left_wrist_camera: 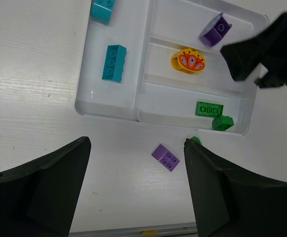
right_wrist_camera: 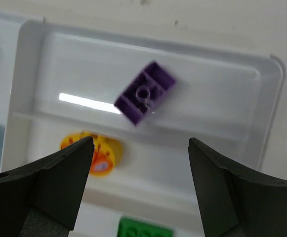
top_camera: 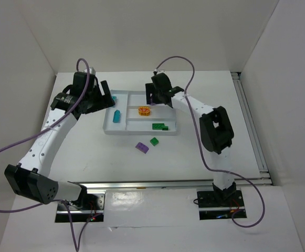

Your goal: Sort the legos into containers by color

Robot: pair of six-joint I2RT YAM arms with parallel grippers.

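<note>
My right gripper comes back across the tray next, turns, and moves down onto the loose purple brick (top_camera: 142, 147) outside the tray on the tabletop.
The white tray (top_camera: 108, 129) holds two cyan bricks (left_wrist_camera: 113, 62) (left_wrist_camera: 102, 11) in its left section. An orange-yellow piece (left_wrist_camera: 188, 60) lies in the middle long section and two green bricks (left_wrist_camera: 209, 108) (left_wrist_camera: 223, 123) in the near one. A purple brick (right_wrist_camera: 144, 92) lies studs down in the far section. My right gripper (right_wrist_camera: 141, 143) hangs open over that section, above the brick, with nothing between its fingers. On the table in front of the tray are a purple brick (left_wrist_camera: 165, 157) and a green brick (top_camera: 154, 141). My left gripper (left_wrist_camera: 137, 148) is open and empty at the tray's left end.
White walls close the table in at the left, back and right. A metal rail (top_camera: 252, 126) runs along the right side. Purple cables trail from both arms. Bare table lies in front of the tray around the two loose bricks.
</note>
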